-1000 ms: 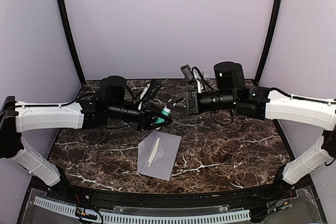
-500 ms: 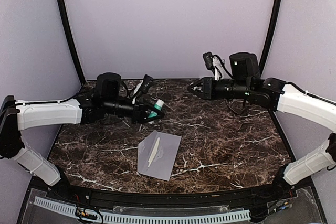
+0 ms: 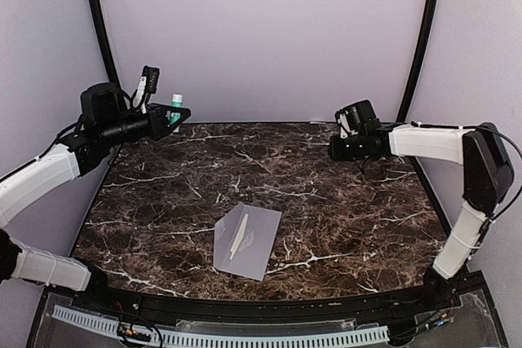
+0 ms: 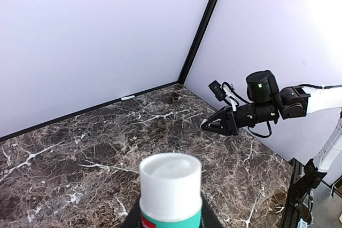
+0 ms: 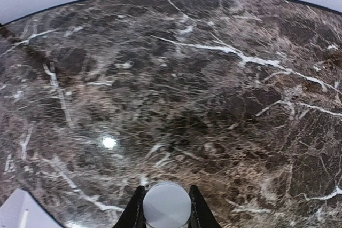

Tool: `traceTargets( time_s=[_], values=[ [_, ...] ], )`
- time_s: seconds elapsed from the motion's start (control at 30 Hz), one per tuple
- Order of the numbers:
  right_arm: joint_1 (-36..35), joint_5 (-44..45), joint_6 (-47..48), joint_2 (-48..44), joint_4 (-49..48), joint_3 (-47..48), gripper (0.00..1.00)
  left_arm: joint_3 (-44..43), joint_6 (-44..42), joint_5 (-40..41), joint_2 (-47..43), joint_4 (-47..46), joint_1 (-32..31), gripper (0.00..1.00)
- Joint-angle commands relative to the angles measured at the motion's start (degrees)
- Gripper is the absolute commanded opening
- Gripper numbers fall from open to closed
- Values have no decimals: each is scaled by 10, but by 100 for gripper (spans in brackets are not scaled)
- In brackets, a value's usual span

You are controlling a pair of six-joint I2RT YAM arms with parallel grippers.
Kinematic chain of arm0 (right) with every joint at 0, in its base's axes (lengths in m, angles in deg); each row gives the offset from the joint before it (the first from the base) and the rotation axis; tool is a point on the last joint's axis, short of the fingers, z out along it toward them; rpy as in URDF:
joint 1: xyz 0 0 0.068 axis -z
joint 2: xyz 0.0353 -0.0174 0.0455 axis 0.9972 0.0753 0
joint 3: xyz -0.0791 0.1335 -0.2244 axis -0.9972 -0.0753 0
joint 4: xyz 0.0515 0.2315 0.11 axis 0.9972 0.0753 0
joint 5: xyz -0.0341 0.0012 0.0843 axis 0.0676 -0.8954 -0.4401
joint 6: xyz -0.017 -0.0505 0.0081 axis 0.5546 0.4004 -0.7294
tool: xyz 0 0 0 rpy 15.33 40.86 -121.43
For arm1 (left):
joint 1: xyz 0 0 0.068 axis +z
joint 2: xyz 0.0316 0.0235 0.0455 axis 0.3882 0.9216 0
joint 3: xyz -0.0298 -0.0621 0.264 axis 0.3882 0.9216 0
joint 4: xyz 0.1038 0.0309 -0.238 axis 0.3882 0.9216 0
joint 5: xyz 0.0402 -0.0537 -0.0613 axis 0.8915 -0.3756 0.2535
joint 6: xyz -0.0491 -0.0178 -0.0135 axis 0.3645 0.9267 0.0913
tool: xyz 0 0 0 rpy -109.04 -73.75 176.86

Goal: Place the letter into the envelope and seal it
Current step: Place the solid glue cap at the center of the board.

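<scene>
The marble lies bare, clear of the envelope (image 3: 247, 240), so the robot's right gripper will next go down and outward onto it toward the back wall and let go of the round pale cap.
The grey-lavender envelope (image 3: 247, 240) lies flat at the front middle of the table, and its corner shows in the right wrist view (image 5: 13, 213). A thin cream sliver (image 3: 238, 236) runs across it; I cannot tell whether that is the letter. My left gripper (image 3: 178, 113) (image 4: 170, 218) hangs high at the far left, shut on a teal glue stick with a white top (image 4: 170, 177) (image 3: 175, 119). My right gripper (image 3: 333, 150) (image 4: 207, 125) (image 5: 166, 207) is at the back right, shut on a round pale cap (image 5: 166, 204). Both are well away from the envelope.
The dark marble tabletop (image 3: 342, 218) is enclosed by pale lavender walls with black corner posts (image 3: 418, 46). A black rail and a perforated white strip (image 3: 245, 336) run along the near edge.
Both arms have drawn apart from the middle. The left has swung up and back to the far left with the glue stick; the right has pulled back to the right. The envelope has not moved.
</scene>
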Motion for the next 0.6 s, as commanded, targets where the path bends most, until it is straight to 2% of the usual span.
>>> traceTargets(
  time_s=[0.0, 0.27, 0.57],
  values=[
    [34, 60, 22, 70, -37, 42, 11, -6, -20, 33, -16, 28, 0, 5],
    [89, 61, 36, 193, -38, 124, 13, -4, -14, 32, -16, 26, 0, 5],
    [99, 63, 46, 270, -15, 179, 20, -1, -3, 20, -14, 18, 0, 5]
  ],
)
